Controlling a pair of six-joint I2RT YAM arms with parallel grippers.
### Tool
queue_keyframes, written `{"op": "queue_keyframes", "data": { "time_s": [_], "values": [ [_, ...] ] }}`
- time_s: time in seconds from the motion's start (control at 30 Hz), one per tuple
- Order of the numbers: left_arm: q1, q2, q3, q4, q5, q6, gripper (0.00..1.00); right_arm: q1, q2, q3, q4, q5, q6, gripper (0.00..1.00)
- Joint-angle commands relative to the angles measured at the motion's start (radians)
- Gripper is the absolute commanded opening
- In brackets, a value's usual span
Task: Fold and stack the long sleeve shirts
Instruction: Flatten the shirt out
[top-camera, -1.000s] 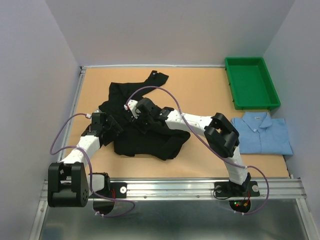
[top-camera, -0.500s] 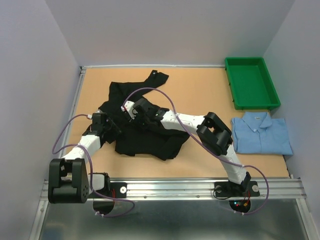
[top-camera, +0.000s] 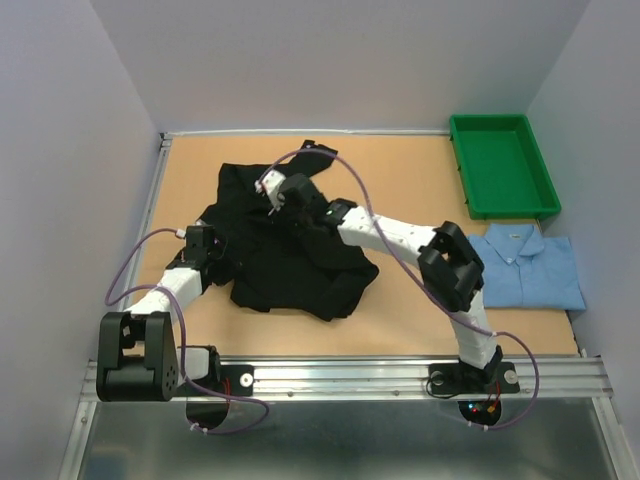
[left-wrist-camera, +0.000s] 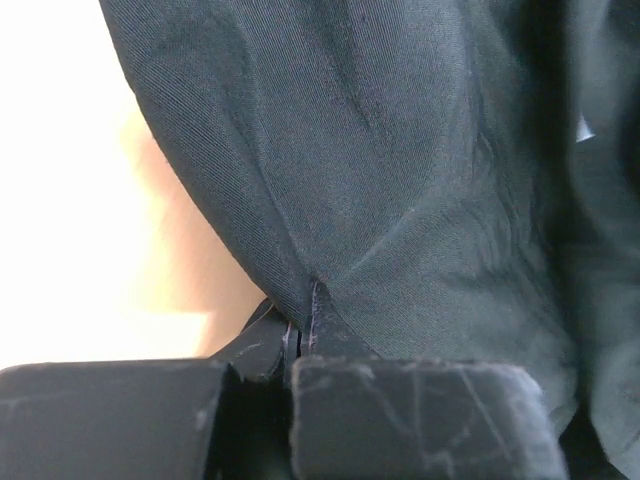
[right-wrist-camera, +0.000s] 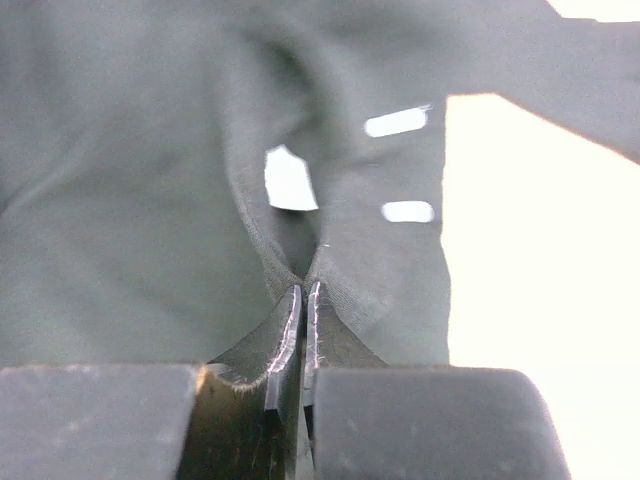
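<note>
The crumpled shirt (top-camera: 290, 265) needs to be straightened. My right gripper will pull the shirt's fold to the right in the top view, onto the bare tabletop by the tray, and let go of it.
A crumpled black shirt (top-camera: 290, 265) lies on the left half of the table. My left gripper (top-camera: 212, 243) is at its left edge, shut on a pinch of the black cloth (left-wrist-camera: 340, 180) that puckers at the fingertips (left-wrist-camera: 300, 325). My right gripper (top-camera: 285, 190) reaches over the shirt's upper part and is shut on a fold of the black shirt (right-wrist-camera: 150, 200) near its tags (right-wrist-camera: 290, 180). The light blue shirt (top-camera: 525, 266) lies folded flat at the right edge, collar toward the back.
A green plastic tray (top-camera: 501, 165) stands at the back right, just behind the blue shirt. Bare tan tabletop (top-camera: 400, 175) lies between the two shirts. White walls close in the left, back and right sides.
Both grippers have gone from open to shut on the black shirt. The right gripper has moved toward the back of the table with the cloth; the left stayed at the shirt's left edge.
</note>
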Motion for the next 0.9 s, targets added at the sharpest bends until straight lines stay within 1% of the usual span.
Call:
{"op": "queue_keyframes", "data": {
  "time_s": [0.0, 0.03, 0.1, 0.13, 0.17, 0.2, 0.3, 0.4, 0.47, 0.53, 0.6, 0.7, 0.77, 0.8, 0.87],
  "values": [
    [0.002, -0.048, 0.059, -0.05, -0.065, 0.048, 0.0, -0.145, -0.192, 0.001, 0.057, 0.122, 0.074, 0.01],
    [0.002, -0.053, 0.07, -0.07, -0.076, 0.056, 0.0, -0.206, -0.211, -0.032, 0.056, 0.129, 0.111, 0.01],
    [0.002, -0.058, 0.107, -0.09, -0.105, 0.088, 0.0, -0.272, -0.261, -0.075, 0.057, 0.136, 0.151, 0.01],
    [0.002, -0.058, 0.121, -0.102, -0.109, 0.097, 0.0, -0.34, -0.274, -0.094, 0.056, 0.133, 0.193, 0.01],
    [0.002, -0.052, 0.135, -0.107, -0.108, 0.113, 0.0, -0.375, -0.286, -0.132, 0.056, 0.129, 0.202, 0.0],
    [0.002, -0.045, 0.162, -0.11, -0.1, 0.137, 0.0, -0.434, -0.303, -0.147, 0.057, 0.121, 0.259, 0.01],
    [0.002, -0.01, 0.204, -0.107, -0.031, 0.162, 0.0, -0.511, -0.312, -0.197, 0.057, 0.096, 0.295, 0.01],
    [0.002, 0.036, 0.227, -0.101, 0.001, 0.165, 0.0, -0.614, -0.283, -0.22, 0.057, 0.098, 0.332, 0.01],
    [0.002, 0.059, 0.231, -0.092, 0.001, 0.165, 0.0, -0.646, -0.269, -0.232, 0.059, 0.106, 0.344, 0.01],
    [0.002, 0.07, 0.242, -0.085, -0.005, 0.168, 0.0, -0.689, -0.257, -0.243, 0.06, 0.113, 0.355, 0.07],
    [0.002, 0.092, 0.254, -0.075, -0.005, 0.174, 0.03, -0.706, -0.249, -0.244, 0.059, 0.113, 0.352, 0.13],
    [0.002, 0.148, 0.309, -0.067, 0.005, 0.183, 0.07, -0.729, -0.263, -0.238, 0.059, 0.11, 0.338, 0.12],
    [-0.001, 0.181, 0.348, -0.062, 0.013, 0.185, 0.08, -0.737, -0.265, -0.23, 0.057, 0.112, 0.334, 0.1],
    [-0.005, 0.22, 0.392, -0.061, 0.016, 0.19, 0.08, -0.743, -0.266, -0.23, 0.057, 0.121, 0.335, 0.09],
    [-0.013, 0.258, 0.446, -0.064, 0.027, 0.199, 0.09, -0.766, -0.268, -0.232, 0.057, 0.129, 0.349, 0.09]
  ]
}}
